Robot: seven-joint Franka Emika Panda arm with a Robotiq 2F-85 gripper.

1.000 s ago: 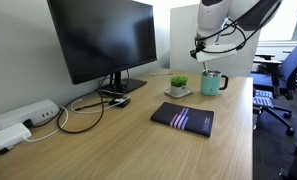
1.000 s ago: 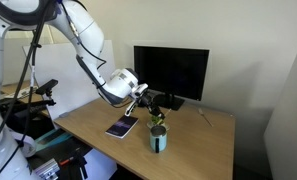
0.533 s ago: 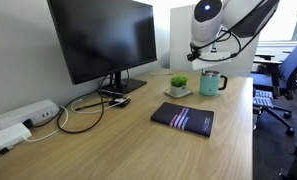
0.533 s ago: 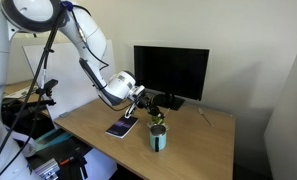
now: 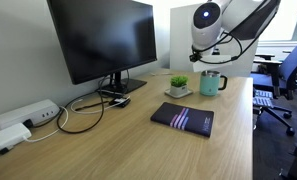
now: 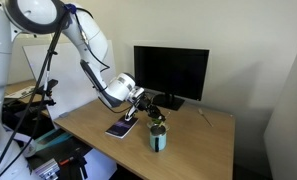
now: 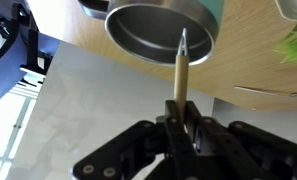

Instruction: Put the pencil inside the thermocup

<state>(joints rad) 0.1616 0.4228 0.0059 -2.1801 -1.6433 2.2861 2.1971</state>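
Observation:
I should next move my gripper down toward the thermocup's opening (image 7: pixel 160 32) and release the pencil (image 7: pixel 181 68) inside, because the pencil is above the thermocup and its tip points into that opening.
The mint-green thermocup (image 5: pixel 212 83) stands on the wooden desk, also in an exterior view (image 6: pixel 158 138) and in the wrist view (image 7: pixel 160 27), where its open mouth shows. My gripper (image 7: pixel 180 125) is shut on the pencil (image 7: pixel 181 68), a thin tan stick whose tip points at the cup's rim. In the exterior views the gripper (image 5: pixel 202 55) (image 6: pixel 149 110) hovers just above the cup. The pencil shows only in the second one there, thin and tan in the gripper.
A small potted plant (image 5: pixel 178 84) stands beside the cup. A dark notebook (image 5: pixel 183 117) lies in front of it. A black monitor (image 5: pixel 100 40) stands behind, with cables and a white power strip (image 5: pixel 23 117) nearby. An office chair (image 5: pixel 284 78) is past the desk's edge.
My gripper with the pencil has shifted a little and lowered toward the cup over the last second.

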